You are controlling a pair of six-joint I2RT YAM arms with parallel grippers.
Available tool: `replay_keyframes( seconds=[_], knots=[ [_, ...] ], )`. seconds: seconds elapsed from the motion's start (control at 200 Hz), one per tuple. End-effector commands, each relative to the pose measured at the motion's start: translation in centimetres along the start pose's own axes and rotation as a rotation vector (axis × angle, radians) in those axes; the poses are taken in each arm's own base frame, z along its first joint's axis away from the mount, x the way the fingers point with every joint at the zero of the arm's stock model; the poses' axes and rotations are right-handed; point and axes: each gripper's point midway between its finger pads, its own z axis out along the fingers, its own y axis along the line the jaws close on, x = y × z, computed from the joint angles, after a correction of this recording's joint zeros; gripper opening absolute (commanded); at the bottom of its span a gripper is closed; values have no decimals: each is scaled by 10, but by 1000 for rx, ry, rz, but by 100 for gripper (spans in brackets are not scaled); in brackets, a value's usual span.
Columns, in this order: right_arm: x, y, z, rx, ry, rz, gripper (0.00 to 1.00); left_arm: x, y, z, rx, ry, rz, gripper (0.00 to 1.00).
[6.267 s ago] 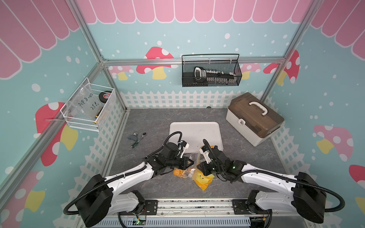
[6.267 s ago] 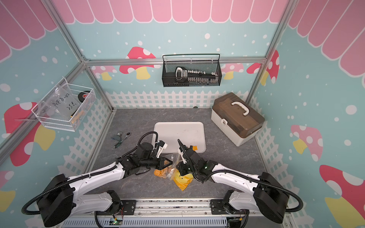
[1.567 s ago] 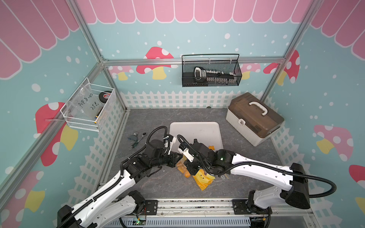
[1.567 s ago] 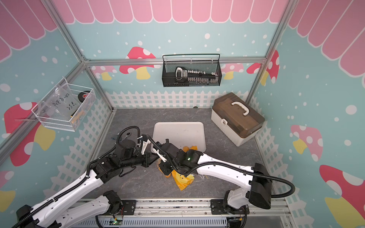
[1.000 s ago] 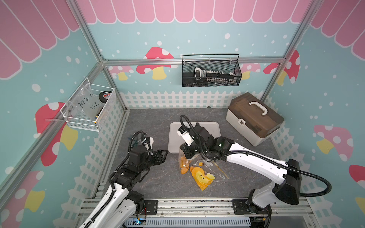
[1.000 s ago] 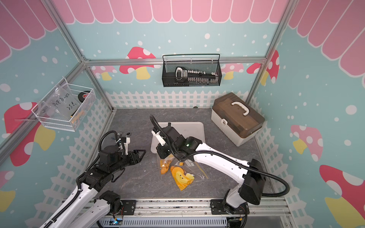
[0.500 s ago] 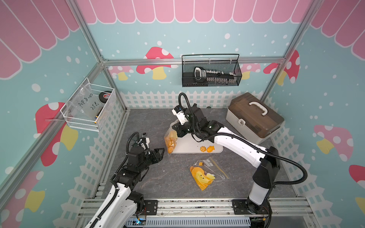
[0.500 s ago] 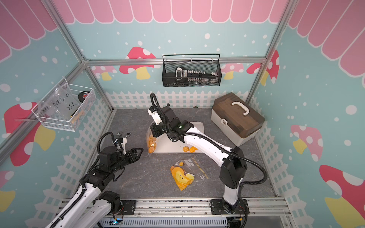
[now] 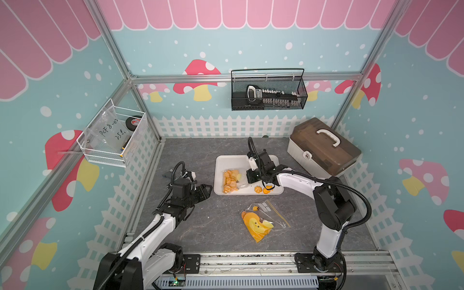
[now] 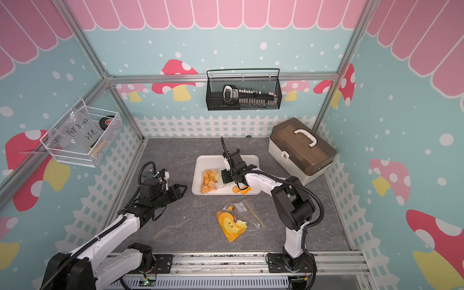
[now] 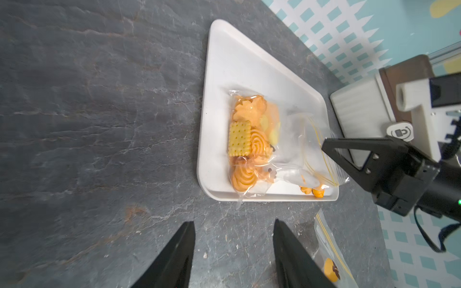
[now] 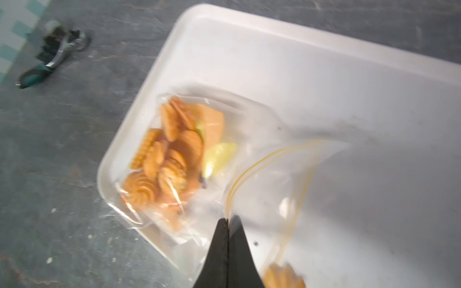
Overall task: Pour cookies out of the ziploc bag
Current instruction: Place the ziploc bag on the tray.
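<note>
Next, my right gripper moves toward the toolbox and releases the bag's zip edge over the tray's bare bottom, which lies below it, clear of the bunched cookies.
A clear ziploc bag (image 9: 234, 178) lies on the white tray (image 9: 226, 160), with most of the cookies (image 12: 164, 159) bunched in its closed end. My right gripper (image 12: 228, 220) is shut on the bag's yellow zip edge, low over the tray (image 12: 324, 62). Two loose cookies (image 9: 262, 188) lie near the tray's front edge. In the left wrist view the bag (image 11: 294, 149) and its cookies (image 11: 249, 139) lie ahead on the tray (image 11: 239, 57). My left gripper (image 11: 232, 223) stands open over bare table, left of the tray and apart from the bag, in both top views (image 9: 207, 190) (image 10: 182, 189).
A second clear bag (image 9: 258, 222) with a yellow cartoon-face print lies on the table in front of the tray. A brown-lidded toolbox (image 9: 324, 148) stands at the back right. A small teal-and-black tool (image 12: 50, 59) lies by the left fence.
My right gripper has carried the bag from the table up over the tray's left edge and lowered it onto the tray. The left gripper's jaws have opened partway.
</note>
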Motion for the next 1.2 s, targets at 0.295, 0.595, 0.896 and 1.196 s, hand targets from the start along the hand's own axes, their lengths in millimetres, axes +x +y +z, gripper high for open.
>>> replay_keyframes(
  seconds=[0.295, 0.595, 0.896, 1.196],
  knots=[
    [-36, -31, -61, 39, -277, 45, 19, -32, -37, 61, 49, 8, 65, 50],
    [-41, -30, -116, 36, -454, 43, 32, -45, -24, 117, 14, 90, -46, 38],
    [-35, -38, -117, 42, -472, 72, 33, -49, -12, 129, -99, 42, -43, 51],
    [-31, -40, -114, 39, -469, 76, 32, -53, -4, 148, -83, -32, -165, 52]
  ],
)
